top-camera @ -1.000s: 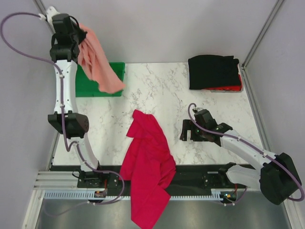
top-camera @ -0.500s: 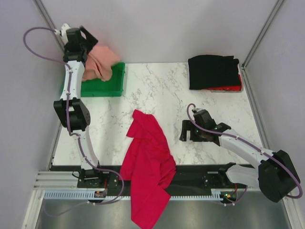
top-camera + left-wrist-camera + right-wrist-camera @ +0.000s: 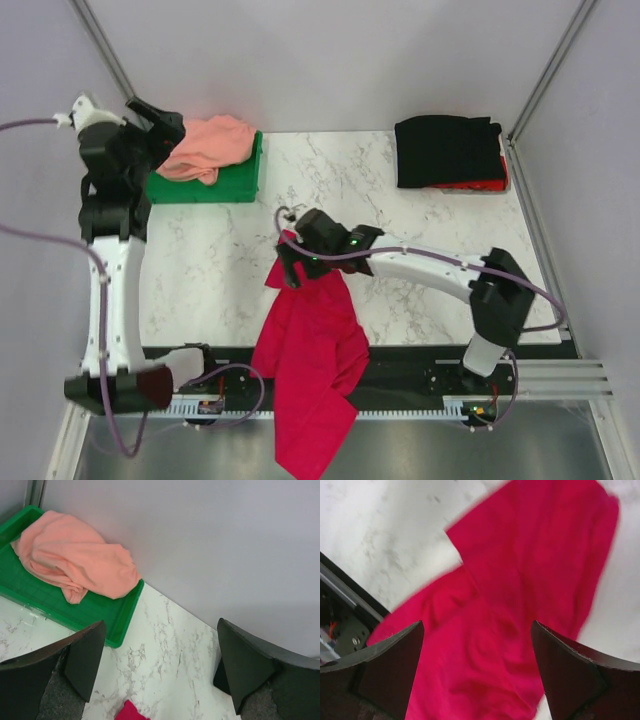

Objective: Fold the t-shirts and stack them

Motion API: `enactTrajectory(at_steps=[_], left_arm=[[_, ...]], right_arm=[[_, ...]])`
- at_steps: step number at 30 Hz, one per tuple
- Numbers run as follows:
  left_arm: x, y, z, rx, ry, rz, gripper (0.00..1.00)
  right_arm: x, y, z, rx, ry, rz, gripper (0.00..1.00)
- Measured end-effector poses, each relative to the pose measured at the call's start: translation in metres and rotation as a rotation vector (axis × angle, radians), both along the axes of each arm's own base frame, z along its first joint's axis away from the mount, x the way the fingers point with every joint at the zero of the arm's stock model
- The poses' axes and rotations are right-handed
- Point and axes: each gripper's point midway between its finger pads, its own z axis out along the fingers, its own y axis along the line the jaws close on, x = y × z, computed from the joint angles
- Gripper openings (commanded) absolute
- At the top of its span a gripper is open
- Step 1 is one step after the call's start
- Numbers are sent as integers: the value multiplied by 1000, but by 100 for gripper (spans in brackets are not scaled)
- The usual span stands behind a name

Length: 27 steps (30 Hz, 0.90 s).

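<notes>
I will next lower my right gripper and move it to the left in the top view onto the red shirt's pointed corner [image 3: 269,283] [image 3: 452,533], because that corner sticks out onto bare marble.
A crimson-red t-shirt [image 3: 312,345] lies crumpled at the table's front middle, its lower part hanging over the near edge. My right gripper [image 3: 290,272] hovers open over its top end; the right wrist view shows red cloth [image 3: 520,580] below the gripper [image 3: 478,645], with nothing between the fingers. A salmon-pink t-shirt [image 3: 207,146] sits bunched in the green tray [image 3: 240,180]. My left gripper [image 3: 165,135] is open and empty just left of it, looking down on the pink shirt [image 3: 75,562]. A folded black t-shirt [image 3: 447,150] rests at the back right.
A red edge [image 3: 478,185] shows under the black shirt. The green tray [image 3: 116,626] stands in the back left corner against the grey wall. Bare marble table [image 3: 210,270] lies between tray and red shirt. Black rail [image 3: 420,365] runs along the near edge.
The left gripper let the pink shirt drop into the tray and drew back to the left. The right arm swung left from the table's right side to over the red shirt's top.
</notes>
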Motion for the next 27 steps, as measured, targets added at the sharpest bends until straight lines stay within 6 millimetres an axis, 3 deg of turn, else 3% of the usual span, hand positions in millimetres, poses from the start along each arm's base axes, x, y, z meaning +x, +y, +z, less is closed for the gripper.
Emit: enactTrajectory(at_steps=[2,4,5,8,11,16,19,27], left_arm=[[-49,-6,23,18,-83,-12,100],[-86,-9,26,39,-111,-15,100],[-106,-11,25,61,-121,-18,100],[-141,-14,3,102,-83,-32,100],[-164,-16,-38,123,10,-51,100],[-191,-18,-96,137,136,-69,100],[-201,-19,-115,139,176,-76,100],[-208,-19,-138,164,206,-87,100]], right_arm=[[7,40,9,-18,-62,54,95],[8,78,12,-54,-116,110,92],[9,91,10,-67,-136,126,90],[6,120,-10,-135,-164,174,87],[8,125,-42,-220,-157,182,85],[17,114,-94,-375,-146,171,84],[28,121,-89,-384,-188,152,84],[48,135,-82,-389,-252,137,80]])
